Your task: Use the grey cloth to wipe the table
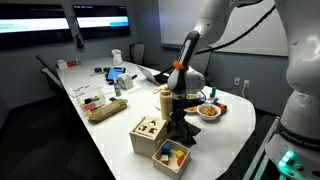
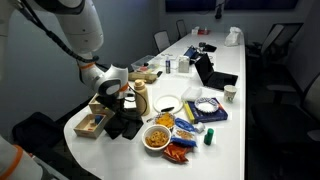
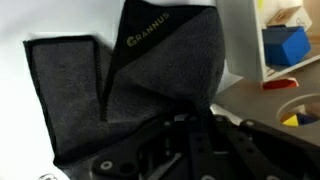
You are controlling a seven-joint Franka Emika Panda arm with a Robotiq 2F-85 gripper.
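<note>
The bare tabletop (image 2: 151, 166) beside the bowl is free, so my gripper will slide the cloth there next, away from the wooden box, and let go.
The grey cloth (image 3: 140, 90) lies partly spread on the white table (image 3: 60, 20), with a folded flap bearing a yellow label rising toward the fingers. My gripper (image 3: 190, 118) is shut on a bunched part of the cloth, and its dark fingers fill the lower wrist view. In both exterior views the gripper (image 1: 178, 110) (image 2: 122, 104) points straight down near the table's rounded end. The cloth (image 1: 181, 131) (image 2: 126, 127) hangs as a dark heap beneath it and touches the table (image 1: 110, 130) (image 2: 225, 140).
A wooden box with holes (image 1: 148, 132) (image 2: 92, 122) and a box of coloured blocks (image 1: 170, 153) (image 3: 285, 45) stand right beside the cloth. A tan bottle (image 1: 166, 98), a bowl of food (image 1: 209, 111) (image 2: 157, 136), snack packs (image 2: 185, 128) and a laptop (image 2: 215, 75) lie nearby.
</note>
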